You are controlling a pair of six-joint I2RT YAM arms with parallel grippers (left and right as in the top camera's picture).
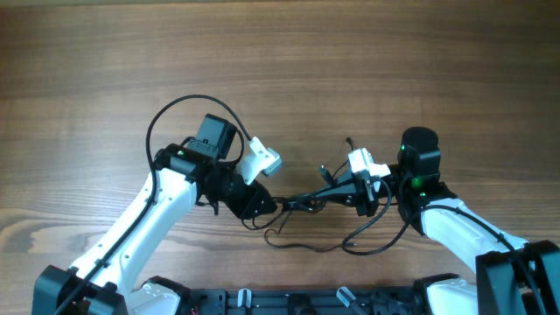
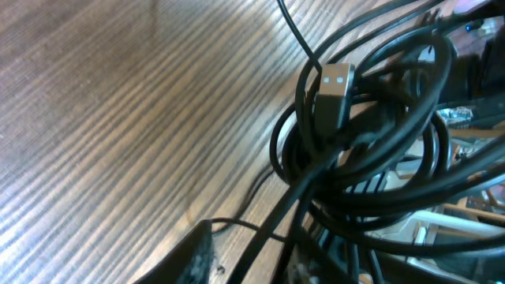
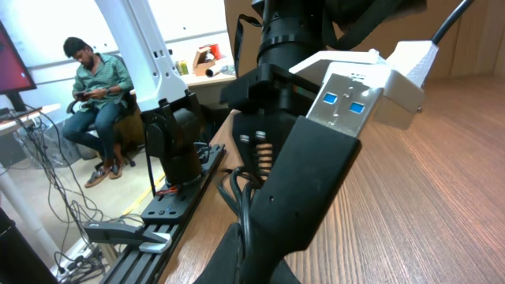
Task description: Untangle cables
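Observation:
The black USB plug is still clear of the wood, so the robot should next tilt its right gripper fingers-down and lower it to the tabletop (image 1: 338, 157) beside the knot to release the plug.
The cables (image 1: 302, 203) are thin black wires bunched between my two grippers, with a loose loop (image 1: 306, 243) trailing toward the front edge. In the left wrist view the tangle (image 2: 371, 150) fills the right side, and a USB plug (image 2: 335, 91) sticks out of it. My left gripper (image 1: 265, 205) is closed around strands at the knot's left end (image 2: 260, 244). My right gripper (image 1: 354, 196) is shut on the knot's right end. In the right wrist view a black USB plug (image 3: 343, 102) stands above the fingers (image 3: 252, 252), with wire pinched between them.
The wooden table (image 1: 280, 61) stretches behind the arms. The arms' own thicker black cables loop near them (image 1: 166, 118). A black rail (image 1: 289, 302) runs along the front edge. Off the table, a seated person (image 3: 99, 87) shows in the right wrist view.

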